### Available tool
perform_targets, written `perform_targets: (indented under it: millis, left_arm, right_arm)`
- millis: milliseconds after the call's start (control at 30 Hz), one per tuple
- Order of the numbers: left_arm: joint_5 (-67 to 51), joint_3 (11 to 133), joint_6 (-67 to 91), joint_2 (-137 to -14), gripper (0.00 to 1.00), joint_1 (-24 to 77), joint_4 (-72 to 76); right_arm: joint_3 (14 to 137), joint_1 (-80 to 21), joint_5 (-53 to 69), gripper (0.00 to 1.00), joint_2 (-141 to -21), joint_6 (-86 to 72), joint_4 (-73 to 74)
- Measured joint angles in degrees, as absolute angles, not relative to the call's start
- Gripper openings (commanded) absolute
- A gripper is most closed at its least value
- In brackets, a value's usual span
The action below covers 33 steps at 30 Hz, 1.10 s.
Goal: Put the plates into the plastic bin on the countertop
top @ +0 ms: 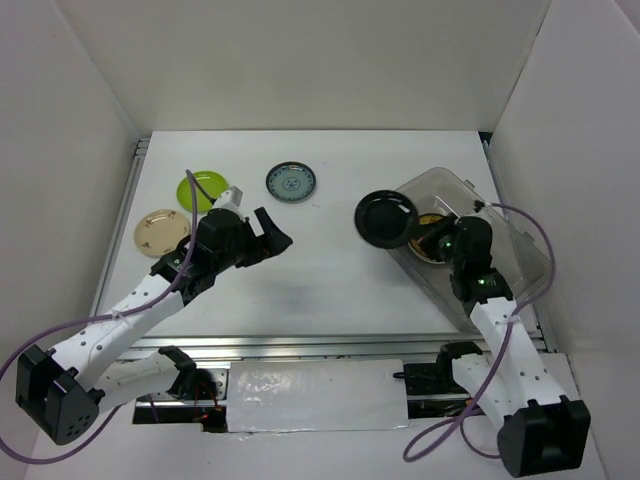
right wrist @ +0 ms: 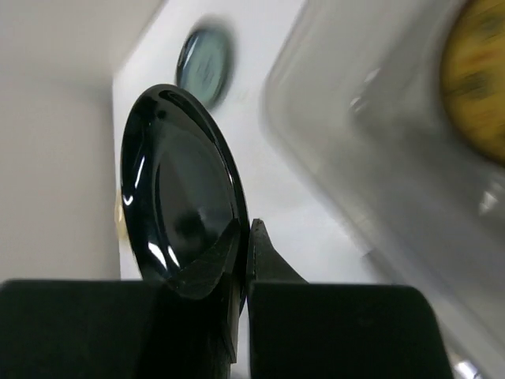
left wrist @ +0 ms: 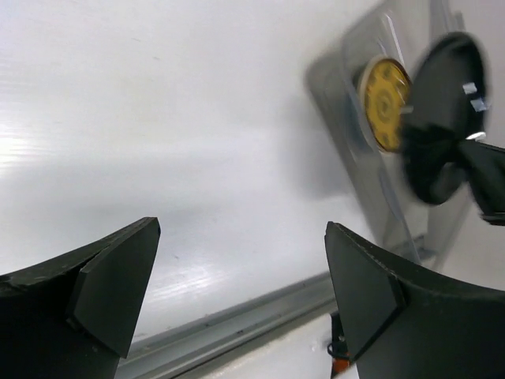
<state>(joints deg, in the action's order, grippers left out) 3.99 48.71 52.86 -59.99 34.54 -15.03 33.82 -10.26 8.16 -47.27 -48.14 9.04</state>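
The blue-grey patterned plate (top: 291, 181) is still outside the bin, so I should move my open left gripper down and outward next and close it on that plate's rim, on the side facing the lime green plate.
My right gripper (top: 413, 228) (right wrist: 246, 229) is shut on the rim of a black plate (top: 385, 217) (right wrist: 177, 189). It holds the plate nearly flat over the left edge of the clear plastic bin (top: 525, 262) (right wrist: 371, 134). A mustard-brown plate (top: 432, 240) (left wrist: 384, 103) (right wrist: 477, 79) lies inside the bin. My left gripper (top: 275, 232) (left wrist: 242, 227) hangs open above the white countertop (top: 330, 280), with nothing between its fingers. Still on the countertop are a lime green plate (top: 201, 188), a cream plate (top: 160, 232) and a blue-grey patterned plate (top: 291, 181) (right wrist: 207, 63).
White panels wall the countertop at the back and on both sides. A metal rail (top: 320, 345) runs along the front edge, with a shiny sheet (top: 315, 395) below it between the arm bases. The bin sits against the right wall.
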Motion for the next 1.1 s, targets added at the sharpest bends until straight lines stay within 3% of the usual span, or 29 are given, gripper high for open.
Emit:
perform_targets:
  millis: [200, 333, 400, 433, 467, 500, 533, 900, 1100]
  left_arm:
    - [6.4, 48.2, 52.8, -59.2, 0.99, 31.4, -18.2]
    - [6.9, 48.2, 52.4, -59.5, 0.99, 31.3, -19.5]
    - [7.1, 48.2, 52.2, -59.9, 0.99, 31.0, -20.1]
    - [7.2, 48.2, 51.8, -60.2, 0.99, 30.8, -20.3]
    - [7.3, 48.2, 51.3, -60.5, 0.99, 30.6, -20.7]
    - [7.4, 48.4, 51.0, -60.9, 0.99, 30.3, -21.1]
    - [7.4, 48.6, 50.9, -61.5, 0.99, 29.9, -21.5]
    - [6.0, 56.5, 49.8, -77.9, 0.99, 20.7, -19.0]
    - [0.3, 60.4, 51.2, -93.2, 0.99, 16.7, -7.4]
  right_arm:
    - [34.6, 7.9, -1.6, 0.00, -51.9, -52.6, 11.2]
    - [36.4, 11.8, -3.3, 0.00, -62.7, -52.8, 10.8]
    - [36.6, 12.7, -3.5, 0.08, -66.6, -52.7, 11.1]
    - [36.8, 13.0, -3.6, 0.17, -67.9, -52.6, 11.5]
    - [37.1, 13.3, -3.7, 0.39, -68.6, -52.6, 11.9]
    - [37.3, 13.4, -3.9, 0.96, -68.8, -52.8, 12.4]
    - [37.7, 13.4, -4.4, 1.00, -68.6, -53.0, 12.9]
    - [39.1, 13.2, -12.0, 1.00, -50.5, -53.5, 22.0]
    - [30.0, 12.1, 4.3, 1.00, -38.4, -51.0, 16.6]
